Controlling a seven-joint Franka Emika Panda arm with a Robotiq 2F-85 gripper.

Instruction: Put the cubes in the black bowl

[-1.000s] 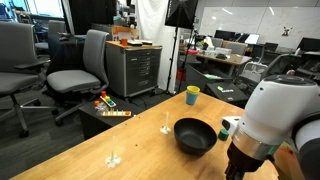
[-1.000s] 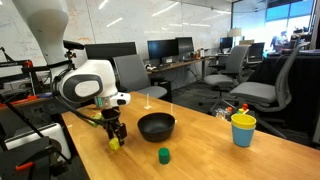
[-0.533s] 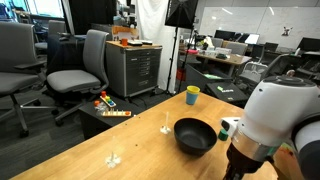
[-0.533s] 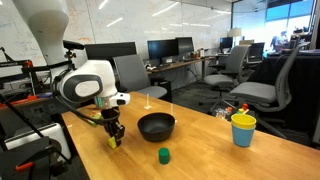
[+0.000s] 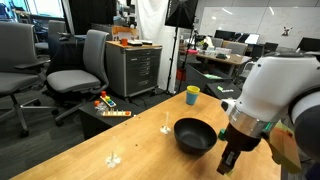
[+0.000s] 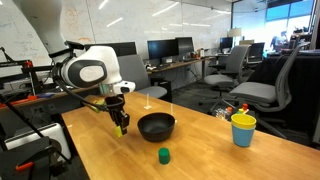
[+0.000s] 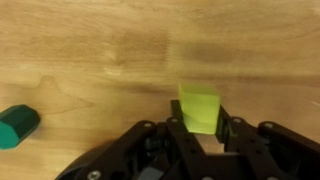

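The black bowl's hollow [image 5: 194, 129] is close beside my gripper behind the bowl's raised rim, so I will next lift the yellow cube over, lower it inside and release.
In the wrist view my gripper [image 7: 200, 126] is shut on the yellow cube [image 7: 200, 107], held between the two black fingers above the wooden table. The dark green eight-sided block [image 7: 18, 125] lies on the table at the left edge of that view. In an exterior view the gripper [image 6: 121, 126] hangs just above the table with the yellow cube [image 6: 121, 130], close beside the black bowl [image 6: 156, 131]; the green block [image 6: 163, 154] sits in front of the bowl. In an exterior view the gripper [image 5: 228, 160] is beside the black bowl [image 5: 181, 126], and the cube and the block are visible.
A blue cup with a yellow rim [image 6: 243, 129] stands towards the table's far end. Two small white stands [image 5: 165, 128] are on the table. Office chairs, desks and a cabinet surround the table [image 6: 200, 160].
The gripper has shut on the yellow cube, lifted it off the table and moved it closer to the bowl. The green block has not moved.
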